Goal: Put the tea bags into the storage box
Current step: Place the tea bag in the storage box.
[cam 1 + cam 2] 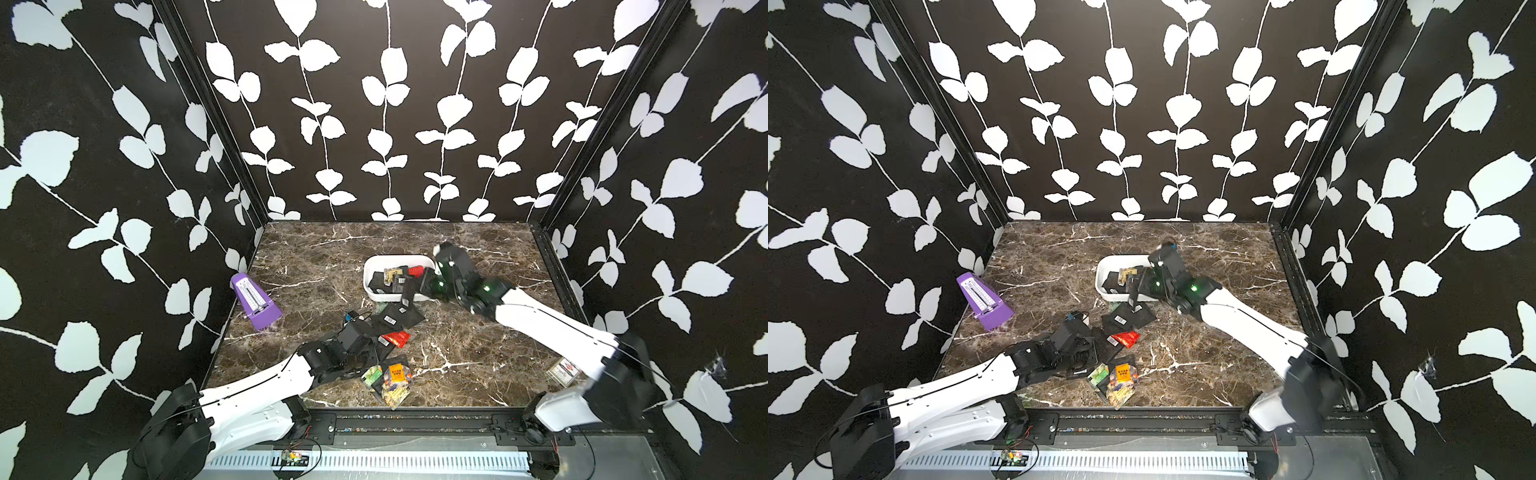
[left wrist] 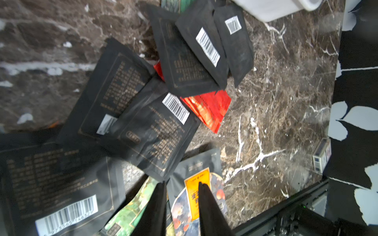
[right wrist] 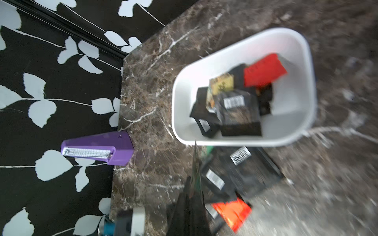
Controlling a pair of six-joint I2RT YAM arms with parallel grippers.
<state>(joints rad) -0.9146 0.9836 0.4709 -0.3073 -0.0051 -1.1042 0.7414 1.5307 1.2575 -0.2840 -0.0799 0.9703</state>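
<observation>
The tea bag in my right gripper goes outward past the box's near rim next, then down for release, since the tea bags inside the box (image 1: pixel 388 280) (image 3: pixel 218 98) lie outward and below.
The white storage box (image 1: pixel 368 276) (image 1: pixel 1100 280) (image 3: pixel 176 114) stands mid-table and holds several tea bags (image 1: pixel 395 278) (image 3: pixel 237 110), black, red and yellow. My right gripper (image 1: pixel 419 286) (image 1: pixel 1142 282) (image 3: pixel 194 194) is shut on a dark tea bag (image 1: pixel 409 293) (image 3: pixel 195 163), which hangs edge-on at the box's near rim. More tea bags lie loose in front of the box: black ones (image 1: pixel 395 318) (image 2: pixel 143 122), a red one (image 1: pixel 397 337) (image 2: pixel 208 110) and an orange-labelled one (image 1: pixel 397 374) (image 2: pixel 197 190). My left gripper (image 1: pixel 376 363) (image 2: pixel 182 183) hovers open over that orange-labelled tea bag.
A purple metronome (image 1: pixel 255 303) (image 1: pixel 984 301) (image 3: pixel 98 151) stands at the table's left edge. A small printed card box (image 1: pixel 563 370) (image 2: pixel 321 155) lies near the right wall, under my right arm. Patterned walls enclose three sides, and a black rail runs along the front.
</observation>
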